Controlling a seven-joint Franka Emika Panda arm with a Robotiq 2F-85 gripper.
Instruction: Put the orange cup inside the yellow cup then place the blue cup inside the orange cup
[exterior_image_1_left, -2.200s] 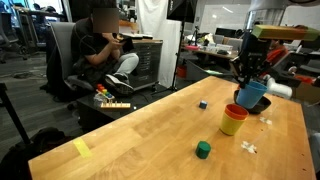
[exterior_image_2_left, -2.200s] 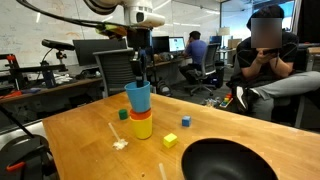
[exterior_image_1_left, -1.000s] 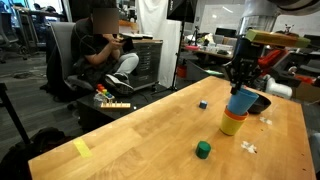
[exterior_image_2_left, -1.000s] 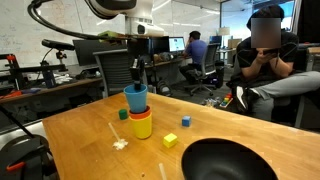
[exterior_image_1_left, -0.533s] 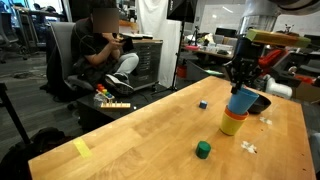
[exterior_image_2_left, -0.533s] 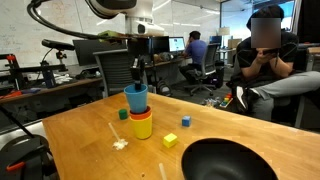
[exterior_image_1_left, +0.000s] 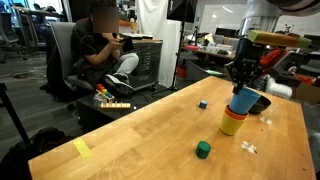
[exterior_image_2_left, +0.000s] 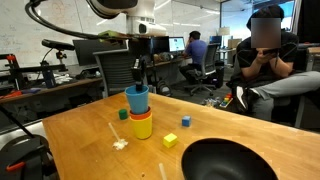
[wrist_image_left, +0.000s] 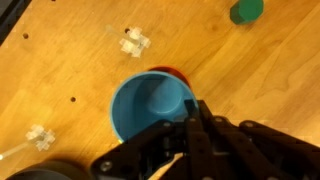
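Observation:
My gripper carries the blue cup (exterior_image_1_left: 241, 101) down into the orange cup next, as most of the blue cup still stands above the orange cup's rim.
The blue cup (exterior_image_1_left: 241, 101) (exterior_image_2_left: 137, 98) sits in the top of the orange cup (exterior_image_2_left: 140, 116), which is nested in the yellow cup (exterior_image_1_left: 232, 122) (exterior_image_2_left: 141, 127) on the wooden table. My gripper (exterior_image_1_left: 242, 79) (exterior_image_2_left: 139, 78) is right above the stack, shut on the blue cup's rim. In the wrist view the blue cup (wrist_image_left: 150, 108) opens below the fingers (wrist_image_left: 195, 112), and a sliver of the orange cup (wrist_image_left: 172, 72) shows behind it.
A green block (exterior_image_1_left: 203, 150) (exterior_image_2_left: 124, 114) (wrist_image_left: 246, 10), a yellow block (exterior_image_2_left: 170, 141), a small dark-blue block (exterior_image_1_left: 202, 104) and white bits (exterior_image_1_left: 249, 147) lie on the table. A dark bowl (exterior_image_2_left: 226, 160) stands near one edge. A person (exterior_image_1_left: 105, 45) sits nearby.
From 2.2 s ago the gripper has lowered the blue cup onto the stack. In the last second the gripper and the blue cup have moved only slightly.

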